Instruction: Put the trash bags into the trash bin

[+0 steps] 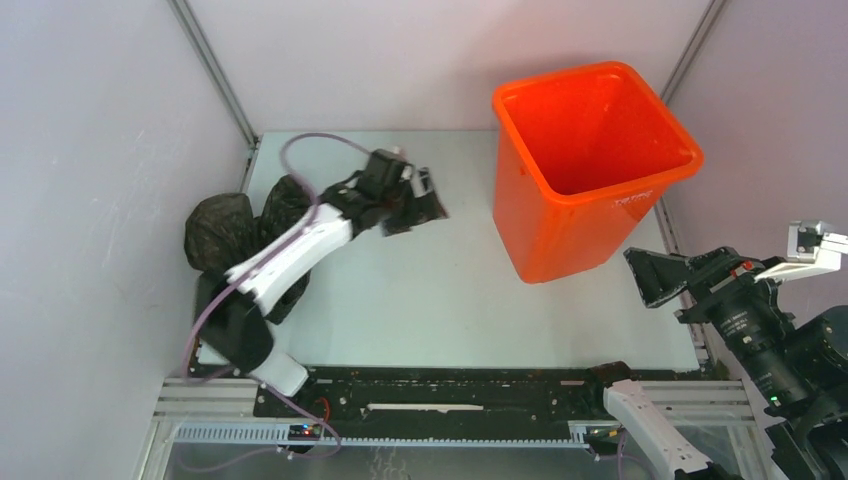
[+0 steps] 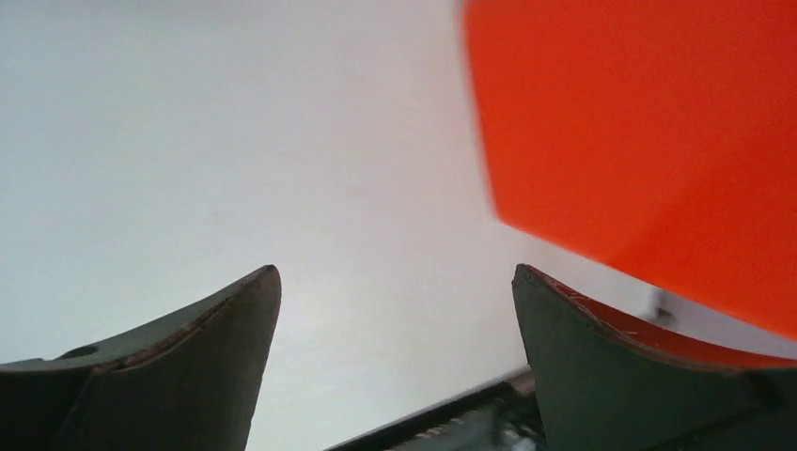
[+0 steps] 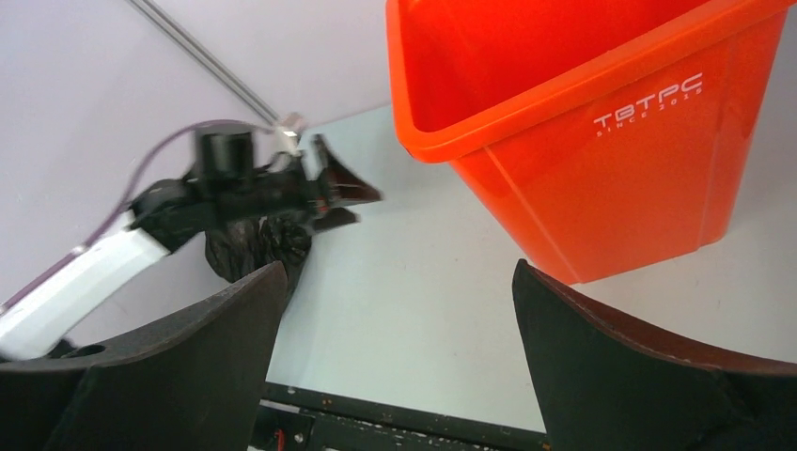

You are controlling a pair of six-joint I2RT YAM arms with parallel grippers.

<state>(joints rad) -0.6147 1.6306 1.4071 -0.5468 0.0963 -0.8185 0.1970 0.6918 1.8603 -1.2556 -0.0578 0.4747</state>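
Note:
Next, my left gripper swings to the left in the top view, back and down onto the black bags' near part (image 1: 287, 295), as they lie outside the bin.
The orange trash bin (image 1: 590, 170) stands upright at the back right of the table; it also shows in the right wrist view (image 3: 601, 141) with white lettering, and blurred in the left wrist view (image 2: 648, 141). Crumpled black trash bags (image 1: 235, 228) lie at the left edge of the table, partly hidden behind the left arm; a piece shows in the right wrist view (image 3: 258, 246). My left gripper (image 1: 425, 203) is open and empty above the table's middle, left of the bin. My right gripper (image 1: 655, 275) is open and empty at the right edge, high above the table.
White walls enclose the table on the left, back and right. A black rail (image 1: 450, 390) runs along the near edge. My right arm (image 1: 790, 340) stands at the lower right. A purple cable (image 1: 300, 150) loops over the left arm.

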